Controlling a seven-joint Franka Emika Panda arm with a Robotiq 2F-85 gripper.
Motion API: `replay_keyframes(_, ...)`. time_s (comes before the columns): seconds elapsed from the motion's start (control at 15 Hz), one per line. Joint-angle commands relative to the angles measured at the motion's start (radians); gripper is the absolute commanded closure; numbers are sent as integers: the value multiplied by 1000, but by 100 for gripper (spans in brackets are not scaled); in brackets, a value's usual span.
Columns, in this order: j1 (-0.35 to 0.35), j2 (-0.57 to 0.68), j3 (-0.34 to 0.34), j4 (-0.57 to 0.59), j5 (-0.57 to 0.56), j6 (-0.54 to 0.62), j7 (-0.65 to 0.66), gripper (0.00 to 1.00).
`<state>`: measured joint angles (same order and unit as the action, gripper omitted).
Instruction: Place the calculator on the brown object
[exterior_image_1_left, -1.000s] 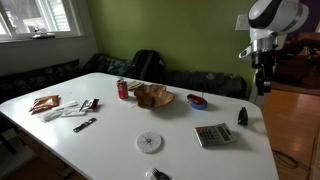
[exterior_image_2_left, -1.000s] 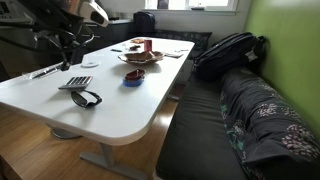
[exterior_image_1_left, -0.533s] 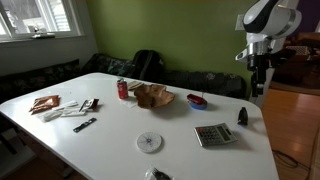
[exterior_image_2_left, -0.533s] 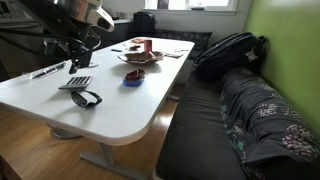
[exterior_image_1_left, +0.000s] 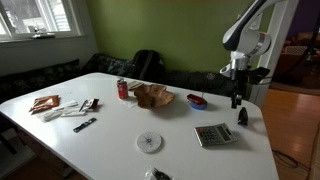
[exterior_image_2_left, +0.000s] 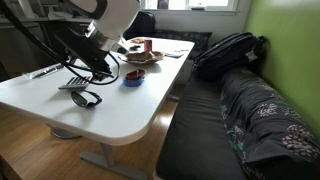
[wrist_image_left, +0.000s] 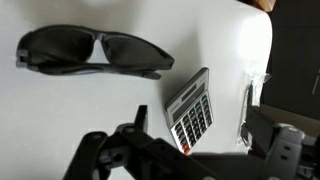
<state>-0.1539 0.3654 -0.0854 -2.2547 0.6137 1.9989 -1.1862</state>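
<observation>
The calculator's edge by the sunglasses lies below my open gripper and is the nearest to its fingers, so next my gripper needs to go down and tilt onto that edge.
The grey calculator (exterior_image_1_left: 215, 135) lies flat near the table's end, also in an exterior view (exterior_image_2_left: 78, 83) and the wrist view (wrist_image_left: 188, 108). The brown object (exterior_image_1_left: 153, 96) is a bowl-like dish near the table's middle, and it also shows in an exterior view (exterior_image_2_left: 140, 57). My gripper (exterior_image_1_left: 238, 100) (exterior_image_2_left: 95, 68) hangs above the table end, over the calculator and sunglasses. In the wrist view the gripper (wrist_image_left: 197, 135) is open and empty, with the calculator below between its fingers.
Black sunglasses (exterior_image_1_left: 243, 116) (wrist_image_left: 95, 50) lie right beside the calculator. A red can (exterior_image_1_left: 123, 89), a small blue dish (exterior_image_1_left: 198, 100), a white round coaster (exterior_image_1_left: 150, 142) and papers with pens (exterior_image_1_left: 62, 108) are on the table. A backpack (exterior_image_2_left: 228, 50) sits on the bench.
The arm has come down from high above the table end and moved toward the calculator. The calculator and the other objects have not moved.
</observation>
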Motion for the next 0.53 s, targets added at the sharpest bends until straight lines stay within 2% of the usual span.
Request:
replay_keyframes(0.0, -70, 193, 65, 198, 27, -168, -88, 0)
replay_keyframes(0.07, -73, 223, 73, 233, 9, -214, -77, 0)
replay_keyframes(0.13, -52, 133, 58, 139, -1, -133, -46, 0)
replay_keyframes(0.27, -62, 195, 71, 201, -1, -181, -52, 0)
replay_keyframes(0.47, -64, 237, 86, 234, 16, -182, -61, 0)
